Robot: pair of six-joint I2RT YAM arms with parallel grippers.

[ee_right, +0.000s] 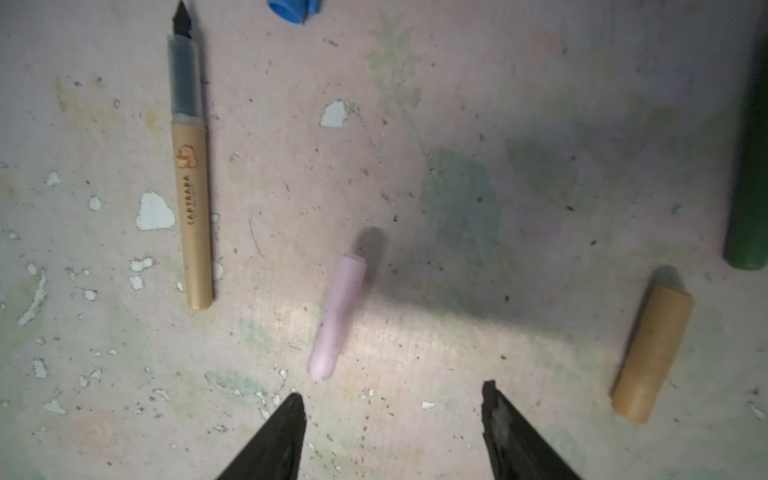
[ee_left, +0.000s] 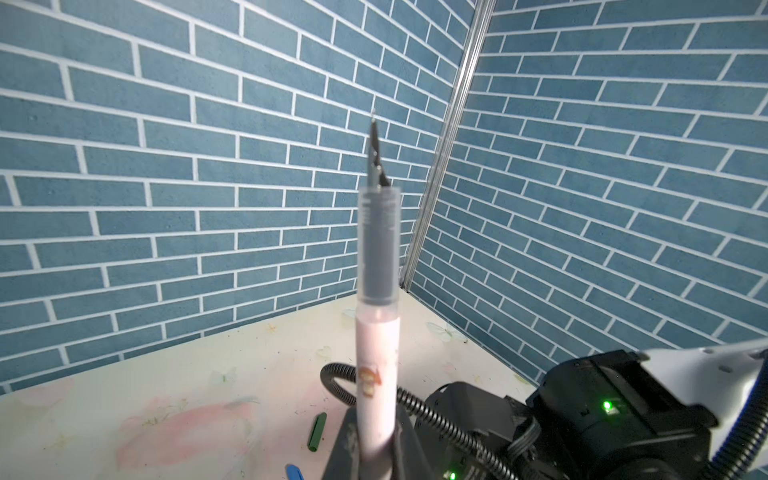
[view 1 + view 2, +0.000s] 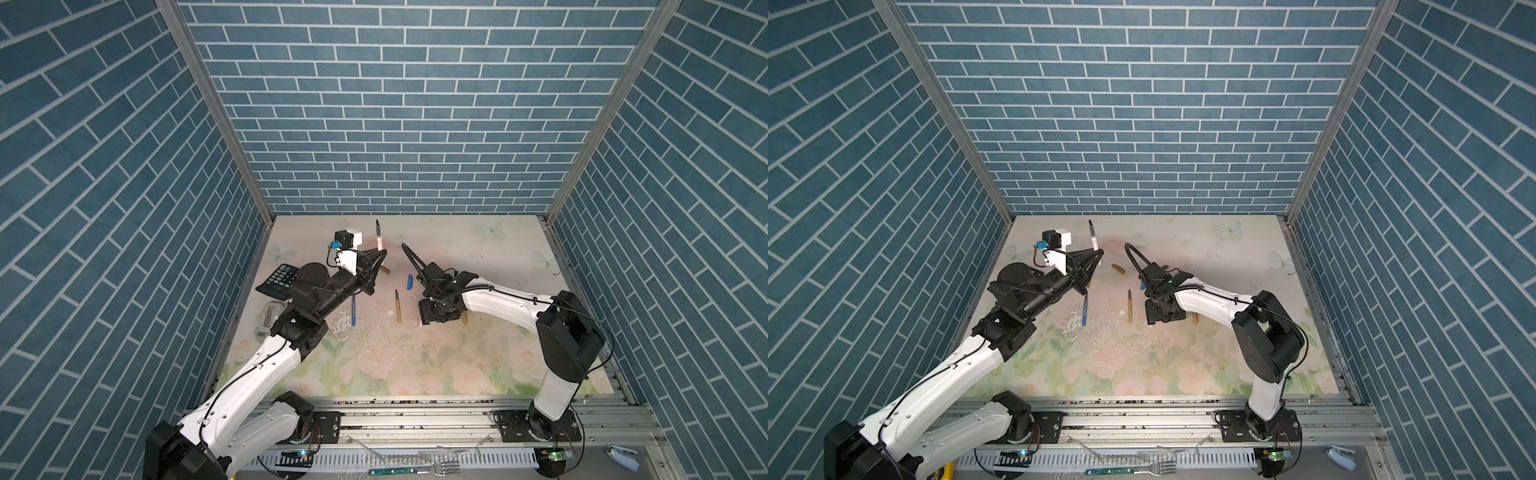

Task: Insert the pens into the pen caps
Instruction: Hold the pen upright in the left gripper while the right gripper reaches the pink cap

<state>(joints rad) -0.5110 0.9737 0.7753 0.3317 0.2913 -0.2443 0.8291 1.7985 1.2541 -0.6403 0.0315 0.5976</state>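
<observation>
The pale pink cap (image 1: pixel 338 320) lies below and outward of my right gripper's open fingers, so next I need to ease them outward, toward the gold pen's side, and down astride it.
My left gripper (image 3: pixel 380 254) (image 2: pixel 376 455) is shut on the pale pink pen (image 3: pixel 378 237) (image 3: pixel 1094 240) (image 2: pixel 377 353) and holds it upright above the table, dark tip up. My right gripper (image 1: pixel 392 399) points down at the table, open and with nothing between its fingers. The pale pink pen cap (image 1: pixel 338 320) lies just beyond its fingertips. A gold pen (image 1: pixel 193 199) (image 3: pixel 398 307), a gold cap (image 1: pixel 652 353) (image 3: pixel 464 318) and a blue cap (image 3: pixel 409 281) (image 1: pixel 293 8) lie nearby. A blue pen (image 3: pixel 353 313), a second gold cap (image 3: pixel 1118 269) and a green cap (image 2: pixel 317 432) also lie on the table.
A dark calculator (image 3: pixel 279 280) lies at the table's left edge under the left arm. A dark green barrel (image 1: pixel 752 166) is cut off by the frame edge in the right wrist view. A teal-handled fork (image 3: pixel 415 471) lies on the front rail. Brick walls close three sides.
</observation>
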